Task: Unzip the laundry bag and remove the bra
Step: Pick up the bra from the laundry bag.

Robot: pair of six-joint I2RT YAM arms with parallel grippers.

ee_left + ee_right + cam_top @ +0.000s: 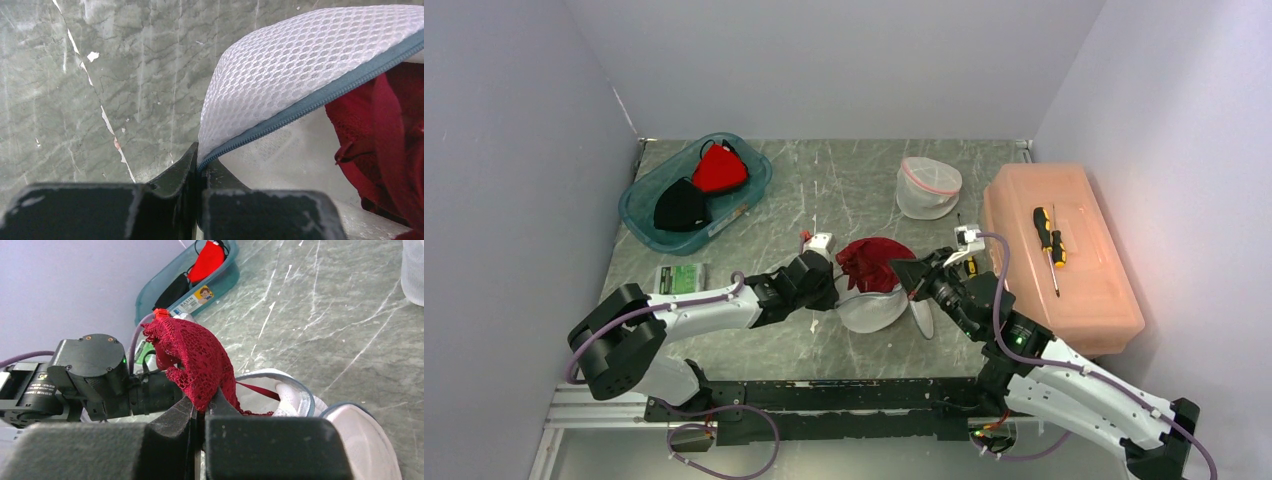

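Observation:
My right gripper needs to move up first, then back and down over the open mesh bag [871, 313] [292, 399] to release the bra. The bra's strap still trails inside the bag.
A white mesh laundry bag [871, 308] lies unzipped at the table's middle, its grey zipper edge [320, 97] running along the open flap. My left gripper [201, 162] is shut on that zipper edge at the bag's left rim [836, 288]. A dark red lace bra [874, 262] rises out of the bag, with a strap still trailing inside [257, 391]. My right gripper [202, 407] is shut on the bra's lace cup [197, 357], holding it above the bag, just right of the bra [916, 277].
A teal basin [649, 222] at the back left holds a red and a black garment. A second white mesh bag [927, 187] sits at the back. A salmon toolbox [1074, 290] with a screwdriver [1049, 237] on its lid stands on the right. A small green box [680, 278] lies left.

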